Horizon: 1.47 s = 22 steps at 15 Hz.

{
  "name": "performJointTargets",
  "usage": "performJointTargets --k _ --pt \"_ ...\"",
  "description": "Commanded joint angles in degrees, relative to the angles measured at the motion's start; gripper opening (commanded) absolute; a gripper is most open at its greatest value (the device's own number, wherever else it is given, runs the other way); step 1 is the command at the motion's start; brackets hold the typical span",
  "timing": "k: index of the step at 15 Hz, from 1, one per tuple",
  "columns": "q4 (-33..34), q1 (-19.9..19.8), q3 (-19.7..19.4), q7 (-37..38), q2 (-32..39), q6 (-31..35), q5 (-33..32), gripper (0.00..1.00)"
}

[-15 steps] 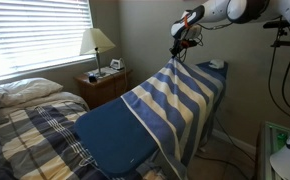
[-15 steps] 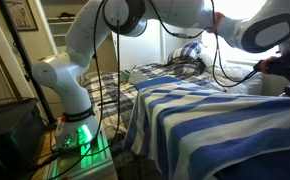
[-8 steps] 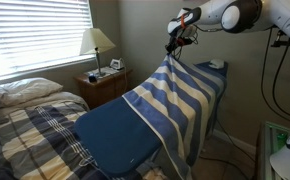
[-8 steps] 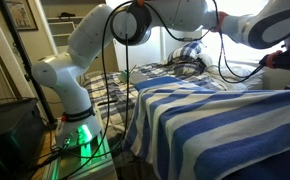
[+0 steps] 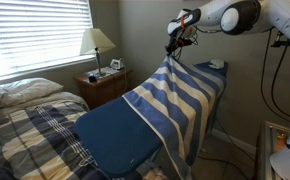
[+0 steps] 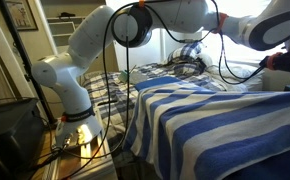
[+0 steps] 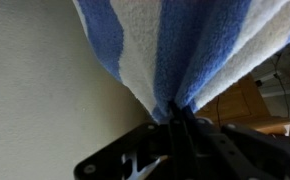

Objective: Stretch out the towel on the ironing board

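The nightstand stands outward of my gripper, so I should pull the towel's lifted corner farther outward toward the nightstand (image 5: pixel 104 88) (image 7: pixel 243 98) and open my gripper to let the corner go.
The blue and cream striped towel (image 5: pixel 170 95) lies over the far half of the dark blue ironing board (image 5: pixel 110 135). One corner of it is lifted to a peak. My gripper (image 5: pixel 173 47) is shut on that corner above the board's far end. In the wrist view the towel (image 7: pixel 175 45) hangs from between the closed fingers of the gripper (image 7: pixel 178 118). In an exterior view the towel (image 6: pixel 215 125) fills the foreground and the gripper (image 6: pixel 190 55) is close to the camera, at the upper right.
A bed with a plaid spread (image 5: pixel 30 135) stands beside the board. A nightstand with a lamp (image 5: pixel 100 45) is by the window. The robot's base (image 6: pixel 75 110) and a dark case (image 6: pixel 10 130) stand beside the board.
The gripper has moved slightly toward the window with the towel corner in it, pulling the peak a little that way. Between half a second ago and now little has moved.
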Motion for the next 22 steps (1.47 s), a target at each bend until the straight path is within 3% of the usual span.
performJointTargets --k 1,4,9,13,16,17,19,21,22 --pt "7.9 0.6 0.4 1.3 5.3 2.0 0.4 0.02" --pt "13.5 1.3 1.8 0.8 9.1 2.2 0.8 0.02" --pt "22.4 2.9 0.8 2.1 15.3 2.9 -0.5 0.01" --pt "25.6 2.2 -0.4 4.2 17.8 2.3 -1.5 0.01" --pt "28.8 1.3 0.9 2.9 20.2 2.7 -0.7 0.01" --pt "29.5 1.3 0.7 3.3 20.6 1.3 -1.0 0.29" --pt "30.6 1.6 0.3 3.9 21.2 -0.3 -1.4 0.37" --pt "31.2 2.2 -0.8 5.5 21.1 -2.6 -2.3 0.51" --pt "25.5 2.7 -1.1 6.1 17.8 -0.9 -2.7 0.57"
